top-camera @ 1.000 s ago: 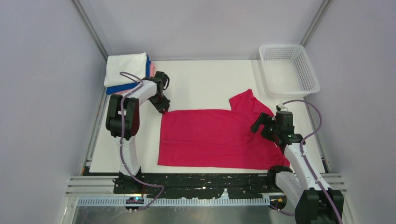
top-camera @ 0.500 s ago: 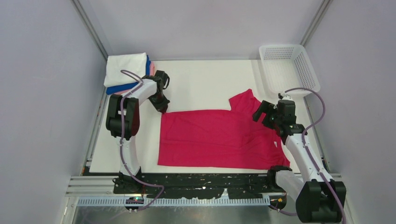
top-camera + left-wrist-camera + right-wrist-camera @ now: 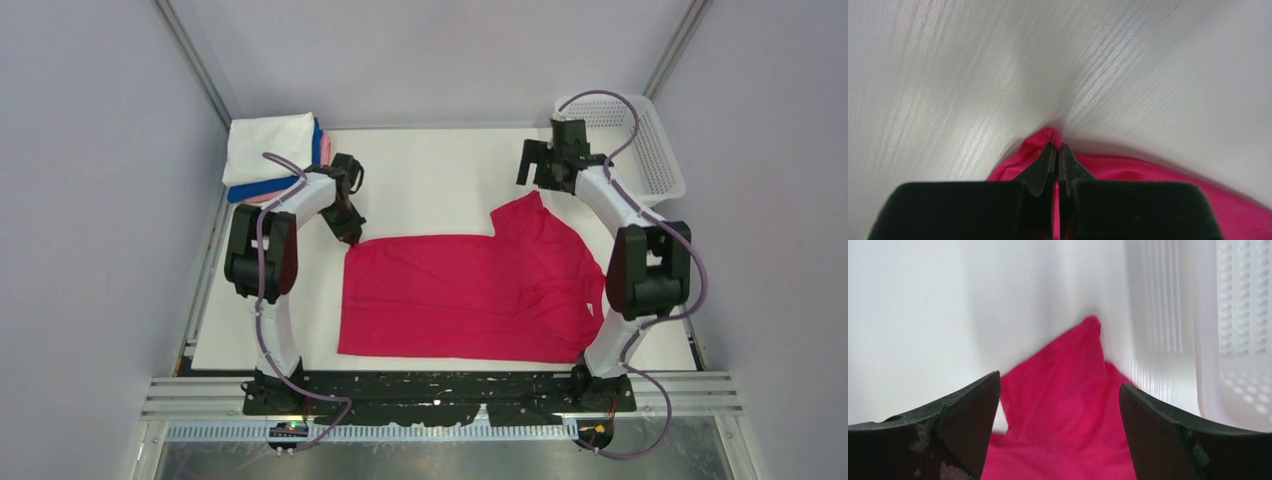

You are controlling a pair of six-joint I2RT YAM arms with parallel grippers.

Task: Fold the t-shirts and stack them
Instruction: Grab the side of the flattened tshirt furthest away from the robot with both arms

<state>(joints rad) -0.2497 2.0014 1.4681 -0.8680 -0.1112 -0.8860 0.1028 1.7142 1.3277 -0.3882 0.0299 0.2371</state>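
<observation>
The red sleeve still sticks out past the t-shirt's straight far edge, so the robot's right gripper will next move down onto the red sleeve's tip (image 3: 535,195) (image 3: 1091,326) and close on it.
A magenta-red t-shirt (image 3: 470,295) lies spread flat in the middle of the table, one sleeve pointing toward the far side. My left gripper (image 3: 350,232) is at its far left corner, shut on a pinch of the red cloth (image 3: 1048,136), with the tips (image 3: 1058,147) pressed together. My right gripper (image 3: 535,172) hangs open above the sleeve tip (image 3: 1068,400), its fingers (image 3: 973,410) wide apart and holding nothing. Folded t-shirts (image 3: 272,150) are stacked at the back left, white on top with blue and pink edges under it.
A white mesh basket (image 3: 650,150) stands at the back right corner, close to my right gripper; its wall (image 3: 1243,315) fills the right of the right wrist view. Grey walls enclose the white table (image 3: 430,170) on three sides.
My right arm has swung from the shirt's right edge to the far side, above the sleeve next to the basket. My left gripper has closed on the shirt's corner.
</observation>
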